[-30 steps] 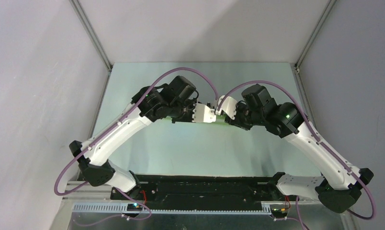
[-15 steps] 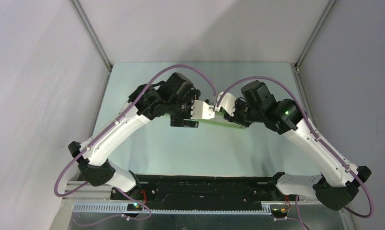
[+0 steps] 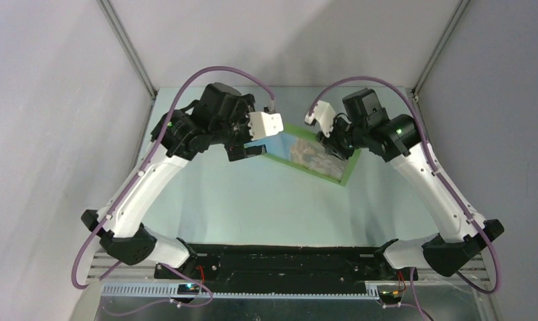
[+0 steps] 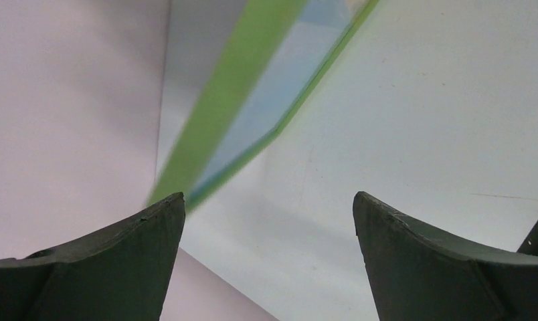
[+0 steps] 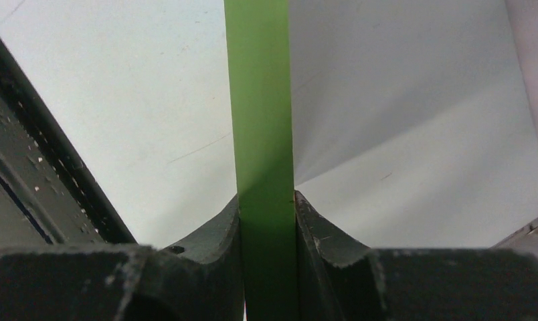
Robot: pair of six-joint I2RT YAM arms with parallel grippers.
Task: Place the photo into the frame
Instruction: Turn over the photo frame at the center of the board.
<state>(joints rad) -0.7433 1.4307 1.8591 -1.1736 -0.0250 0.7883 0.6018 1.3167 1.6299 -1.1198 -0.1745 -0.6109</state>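
The tilted frame hangs from the robot's right gripper with the photo (image 3: pixel 301 151) already inside, and the gripper will turn to lay it flat, lower it onto the pale tabletop and let go of it.
The frame (image 3: pixel 350 170) is green-fronted and hangs tilted above the table, its face turned up toward the top camera. The photo (image 3: pixel 301 151), blue sky over pale rocks, shows inside it. My right gripper (image 3: pixel 342 151) is shut on the frame's right end. In the right wrist view the green frame edge (image 5: pixel 259 120) runs straight up between the fingers (image 5: pixel 320 234). My left gripper (image 3: pixel 247 151) stands open just off the frame's left end, apart from it. The left wrist view shows the blurred frame (image 4: pixel 226 100) and blue photo (image 4: pixel 286 73) beyond the wide-apart left gripper (image 4: pixel 267 198).
The pale table (image 3: pixel 266 207) lies below both arms. White walls with metal corner posts (image 3: pixel 129 50) close in the left, right and back. A black rail (image 3: pixel 280 257) with the arm bases runs along the near edge.
My left gripper has opened, let go of the frame and drawn back to the left. The right arm has swung the frame round, so its green front and the photo now face up.
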